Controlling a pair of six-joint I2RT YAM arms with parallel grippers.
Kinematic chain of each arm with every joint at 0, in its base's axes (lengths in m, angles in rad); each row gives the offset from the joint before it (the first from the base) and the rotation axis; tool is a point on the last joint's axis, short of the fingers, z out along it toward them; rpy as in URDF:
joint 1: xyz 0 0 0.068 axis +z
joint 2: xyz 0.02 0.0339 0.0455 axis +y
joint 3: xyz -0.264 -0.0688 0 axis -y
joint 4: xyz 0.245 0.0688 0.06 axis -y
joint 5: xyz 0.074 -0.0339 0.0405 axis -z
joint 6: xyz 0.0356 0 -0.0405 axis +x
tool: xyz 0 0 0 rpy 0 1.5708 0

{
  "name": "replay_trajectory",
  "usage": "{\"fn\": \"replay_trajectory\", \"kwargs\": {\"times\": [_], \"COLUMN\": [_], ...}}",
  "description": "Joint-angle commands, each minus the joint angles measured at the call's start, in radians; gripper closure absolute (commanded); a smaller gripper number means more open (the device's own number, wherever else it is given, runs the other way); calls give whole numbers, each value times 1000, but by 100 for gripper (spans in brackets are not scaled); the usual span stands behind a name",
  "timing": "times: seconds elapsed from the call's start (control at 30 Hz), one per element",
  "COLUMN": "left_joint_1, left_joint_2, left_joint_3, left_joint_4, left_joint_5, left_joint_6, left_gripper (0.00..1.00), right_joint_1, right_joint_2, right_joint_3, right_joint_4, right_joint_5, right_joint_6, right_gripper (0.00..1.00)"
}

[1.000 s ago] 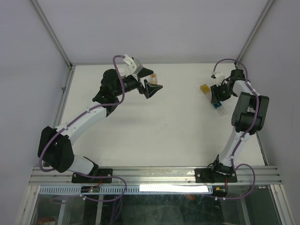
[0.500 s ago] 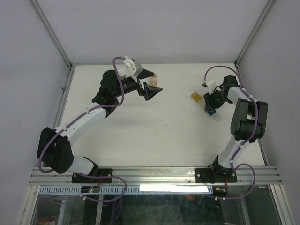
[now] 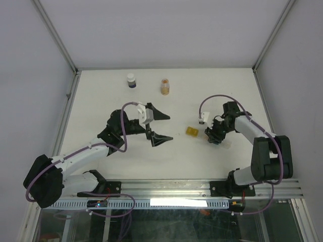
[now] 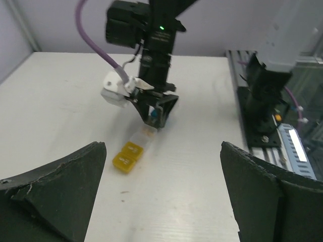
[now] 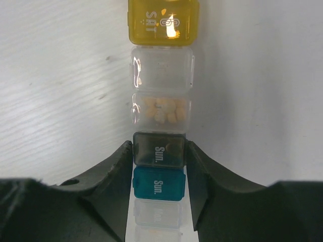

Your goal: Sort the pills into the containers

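The strip of containers in my right gripper should slide back next and be released on the bare tabletop, since that space is between the gripper and the mounting bar.
The containers (image 5: 161, 68) are a strip of joined compartments: yellow, clear, clear, dark and teal. Several tan pills (image 5: 164, 110) lie in the second clear compartment. My right gripper (image 5: 159, 151) is shut on the strip, its fingers pressing both sides of the dark "Sun." compartment. From above, the containers (image 3: 192, 131) lie on the table right of centre, their yellow end sticking out to the left of my right gripper (image 3: 214, 135). My left gripper (image 3: 169, 127) hangs wide open and empty, left of the strip. In the left wrist view the containers (image 4: 128, 156) lie ahead of my left gripper (image 4: 161, 166).
A small clear orange-tinted vial (image 3: 164, 86) and a white-capped dark blue bottle (image 3: 131, 80) stand at the far side of the table. Frame posts and walls border the white table (image 3: 101, 101). The mounting rail (image 3: 166, 189) runs along the near edge.
My left arm has pulled back from the vial toward the near middle, uncovering vial and bottle. My right gripper has carried the containers left and nearer, closing a little tighter on them.
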Motion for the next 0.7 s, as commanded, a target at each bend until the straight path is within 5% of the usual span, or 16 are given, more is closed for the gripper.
{"fn": "replay_trajectory", "kwargs": {"times": [0.0,0.27,0.67], "left_joint_1": [-102,-224,-298], "left_joint_2": [-87,47,434], "left_joint_3": [-133,-236,-266], "left_joint_4": [114,301,662], "left_joint_5": [8,-11,-211], "left_joint_6": [155,278,330], "left_gripper": [1,1,2], "right_joint_1": [30,110,157], "right_joint_2": [-107,-218,-243], "right_joint_3": [-99,-150,-53], "right_joint_4": [-128,-223,-240], "right_joint_5": [-22,-24,-146], "right_joint_6": [-186,-297,-254], "right_gripper": [61,59,20]}}
